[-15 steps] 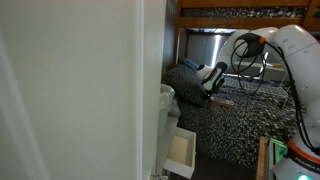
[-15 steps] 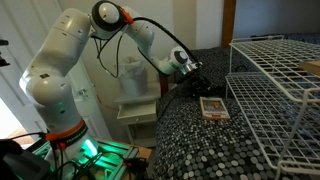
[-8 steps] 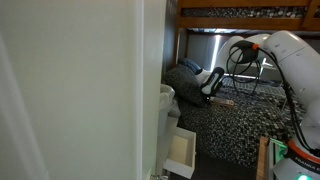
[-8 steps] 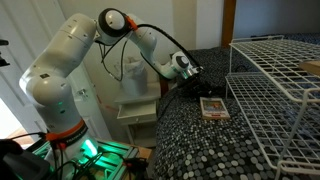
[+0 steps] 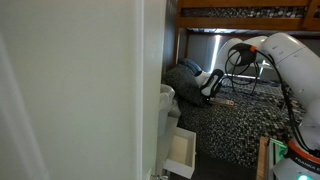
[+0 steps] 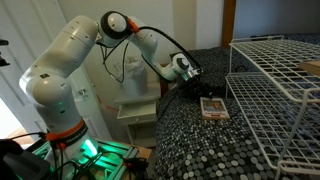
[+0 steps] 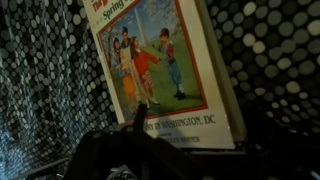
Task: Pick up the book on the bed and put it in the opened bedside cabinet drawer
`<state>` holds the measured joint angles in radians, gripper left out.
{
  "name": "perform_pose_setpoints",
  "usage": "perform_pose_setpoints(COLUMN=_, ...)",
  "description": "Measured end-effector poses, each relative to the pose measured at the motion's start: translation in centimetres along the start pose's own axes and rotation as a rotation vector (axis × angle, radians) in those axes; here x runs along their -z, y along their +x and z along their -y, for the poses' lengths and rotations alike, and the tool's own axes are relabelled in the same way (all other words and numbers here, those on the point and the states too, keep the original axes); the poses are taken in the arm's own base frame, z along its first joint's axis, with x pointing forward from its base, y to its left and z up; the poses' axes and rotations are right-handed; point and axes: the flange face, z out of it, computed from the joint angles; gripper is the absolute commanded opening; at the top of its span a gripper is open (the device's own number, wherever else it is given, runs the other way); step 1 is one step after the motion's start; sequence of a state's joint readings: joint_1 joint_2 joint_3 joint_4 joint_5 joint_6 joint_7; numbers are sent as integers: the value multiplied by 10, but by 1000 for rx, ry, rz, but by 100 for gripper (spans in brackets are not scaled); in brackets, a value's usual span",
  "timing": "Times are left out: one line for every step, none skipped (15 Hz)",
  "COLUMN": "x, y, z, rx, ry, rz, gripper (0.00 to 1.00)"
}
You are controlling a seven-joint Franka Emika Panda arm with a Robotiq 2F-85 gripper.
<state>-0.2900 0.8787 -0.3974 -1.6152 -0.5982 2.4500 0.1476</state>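
My gripper will move slightly onto the book's nearest corner (image 7: 230, 136) next. One finger will be over the cover.
The book (image 6: 213, 108) lies flat on the bed's speckled cover (image 6: 200, 140), near the edge. It also shows in an exterior view (image 5: 227, 101), and it fills the wrist view (image 7: 160, 60) with its pale cover and colour picture. My gripper (image 6: 190, 78) hangs just above the bed beside the book, on the cabinet side; it also shows in an exterior view (image 5: 210, 90). In the wrist view its dark fingers (image 7: 198, 140) stand apart at the bottom edge, open and empty. The white bedside cabinet (image 5: 168, 110) has its drawer (image 5: 182, 152) pulled out, cream inside.
A white wire rack (image 6: 275, 80) stands on the bed close to the book. A dark grey pillow (image 5: 186, 80) lies at the head of the bed. A tall pale door (image 5: 80, 90) fills one side. The robot base (image 6: 60, 120) stands by the cabinet.
The arm has shifted and the gripper has come down a little toward the bed near the book. The book has not moved.
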Motion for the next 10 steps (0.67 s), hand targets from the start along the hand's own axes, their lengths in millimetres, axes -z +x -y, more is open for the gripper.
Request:
perform_pose_setpoints(x=0, y=0, z=0, rx=7, ry=0, rz=0, gripper=100)
perform_pose_setpoints(x=0, y=0, z=0, rx=11, ry=0, rz=0, gripper=100)
perform_pose_setpoints(x=0, y=0, z=0, rx=12, ry=-1, rz=0, gripper=100)
perform_pose_setpoints(x=-1, y=1, z=0, rx=13, ry=-4, rz=1, gripper=100)
perform_pose_setpoints(x=-1, y=1, z=-1, rx=12, ry=-9, rz=3, gripper=100)
perform_pose_setpoints(x=-3, y=2, z=-1, rx=12, ry=-18, rz=5, gripper=89)
perform_pose_setpoints(x=-6, y=3, z=-2, rx=12, ry=-27, rz=7, gripper=74)
perform_pose_setpoints(x=-8, y=5, z=-3, rx=12, ry=-34, rz=8, gripper=68)
perform_pose_setpoints(x=-11, y=6, z=-3, rx=13, ry=-41, rz=9, gripper=58)
perform_pose_setpoints(x=-14, y=7, z=-3, rx=15, ry=-46, rz=10, gripper=50)
